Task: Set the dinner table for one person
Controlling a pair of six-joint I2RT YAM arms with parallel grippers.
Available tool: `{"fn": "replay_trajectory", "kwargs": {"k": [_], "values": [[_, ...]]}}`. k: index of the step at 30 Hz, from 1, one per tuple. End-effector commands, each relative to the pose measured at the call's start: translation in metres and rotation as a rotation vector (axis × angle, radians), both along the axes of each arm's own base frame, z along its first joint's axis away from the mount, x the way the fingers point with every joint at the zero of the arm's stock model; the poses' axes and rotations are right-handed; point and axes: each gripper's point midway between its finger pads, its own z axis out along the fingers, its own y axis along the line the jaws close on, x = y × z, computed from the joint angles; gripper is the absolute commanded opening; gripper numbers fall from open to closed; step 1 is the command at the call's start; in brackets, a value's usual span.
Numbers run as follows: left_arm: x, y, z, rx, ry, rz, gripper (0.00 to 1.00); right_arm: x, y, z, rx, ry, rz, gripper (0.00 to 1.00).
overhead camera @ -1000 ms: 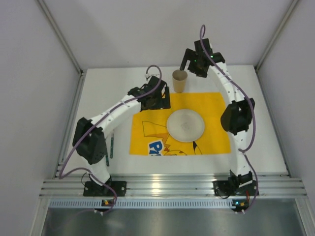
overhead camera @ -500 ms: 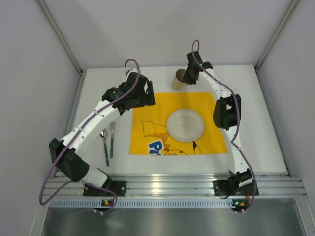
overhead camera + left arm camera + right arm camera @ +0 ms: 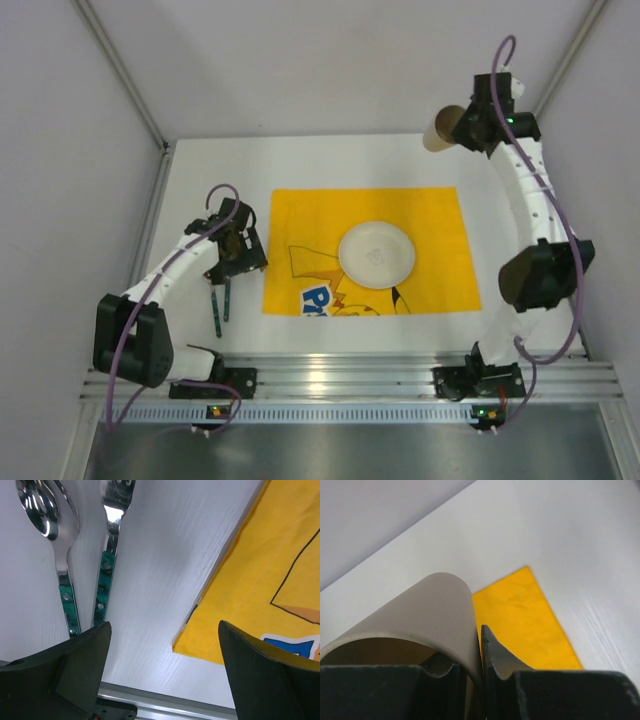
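Observation:
I should use my right gripper to bring the cup (image 3: 440, 130) back and down, and let go of it at the placemat's bare far corner (image 3: 435, 207) past the plate.
My right gripper (image 3: 466, 128) is shut on the wall of a tan paper cup (image 3: 440, 130), one finger inside the rim and one outside. The cup (image 3: 420, 615) hangs tilted in the air above the white dinner table's (image 3: 300, 165) back right corner. My left gripper (image 3: 233, 262) hovers open with nothing in it, low over the table just left of the yellow placemat (image 3: 440, 215). A spoon (image 3: 55, 540) and a fork (image 3: 107, 555) with green handles lie side by side ahead of the left gripper (image 3: 162, 670). A white plate (image 3: 377, 254) sits on the placemat.
The aluminium rail (image 3: 350, 375) runs along the near edge, close below the left fingers (image 3: 80, 670). Grey walls enclose the table on three sides. The placemat's near left corner (image 3: 200, 645) lies between the left jaws in the wrist view.
The right gripper closed on the cup's wall and carried it up from beside the placemat to the back right. The left arm drew back toward the near left, over the spoon and fork.

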Motion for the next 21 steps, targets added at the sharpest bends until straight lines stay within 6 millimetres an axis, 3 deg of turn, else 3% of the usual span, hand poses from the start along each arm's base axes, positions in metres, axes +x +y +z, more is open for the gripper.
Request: {"fn": "replay_trajectory", "kwargs": {"k": [1, 3, 4, 7, 14, 21], "values": [[0.009, -0.007, -0.001, -0.056, -0.089, 0.012, 0.93, -0.053, -0.039, -0.036, -0.119, 0.131, -0.032, 0.0], [0.006, -0.003, -0.009, -0.053, -0.082, 0.026, 0.93, -0.07, -0.047, -0.044, -0.118, 0.141, -0.04, 0.0], [0.003, -0.001, -0.018, -0.055, -0.072, 0.03, 0.93, -0.078, -0.047, -0.065, -0.115, 0.184, -0.027, 0.0], [-0.001, 0.01, -0.026, -0.035, -0.06, 0.056, 0.91, -0.083, -0.042, -0.083, -0.09, 0.206, 0.003, 0.0], [0.009, 0.036, -0.03, 0.026, -0.083, 0.09, 0.89, -0.059, -0.031, -0.096, -0.051, 0.204, 0.03, 0.0], [0.014, 0.049, -0.047, 0.059, -0.028, 0.08, 0.83, -0.027, -0.031, -0.132, -0.05, 0.243, 0.001, 0.0]]}}
